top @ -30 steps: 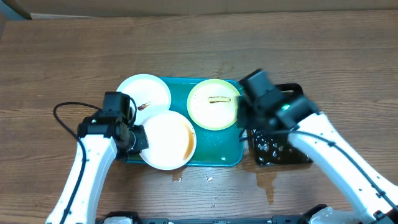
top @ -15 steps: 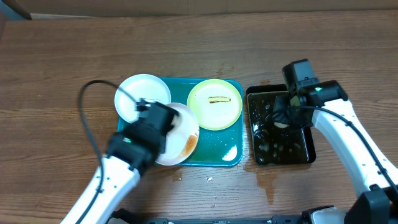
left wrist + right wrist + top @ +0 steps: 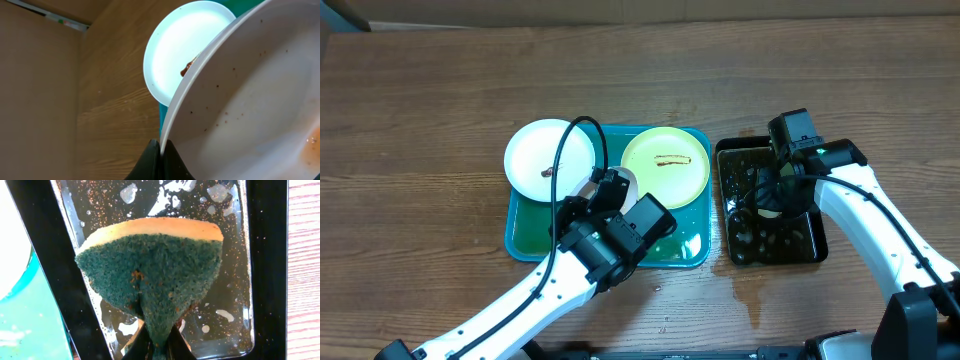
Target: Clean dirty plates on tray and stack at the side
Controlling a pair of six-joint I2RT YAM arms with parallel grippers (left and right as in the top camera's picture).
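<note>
I should swing my left gripper off the tray and down to let go of the second white plate's rim, because bare wood is to the left of the tray in the overhead view.
The teal tray [image 3: 533,236] holds a white plate [image 3: 548,157] with a small brown smear at its left end and a yellow-green plate [image 3: 665,166] with a brown streak. My left gripper [image 3: 607,192] is shut on the rim of a second white plate [image 3: 250,100], held tilted above the tray; it has brown specks and an orange smear. From overhead only its edge [image 3: 626,181] shows past the arm. My right gripper [image 3: 155,341] is shut on a green and yellow sponge [image 3: 150,265] over the black water tray [image 3: 267,255].
The black water tray [image 3: 817,250] stands just right of the teal tray and holds dirty, speckled water. A wet spill [image 3: 750,290] and crumbs lie on the wooden table in front of the trays. A black cable [image 3: 582,135] arcs over the white plate.
My left arm swung in over the tray's middle and lifted the white plate up on its edge. My right gripper moved right over the black tray with the sponge, coming down lower.
</note>
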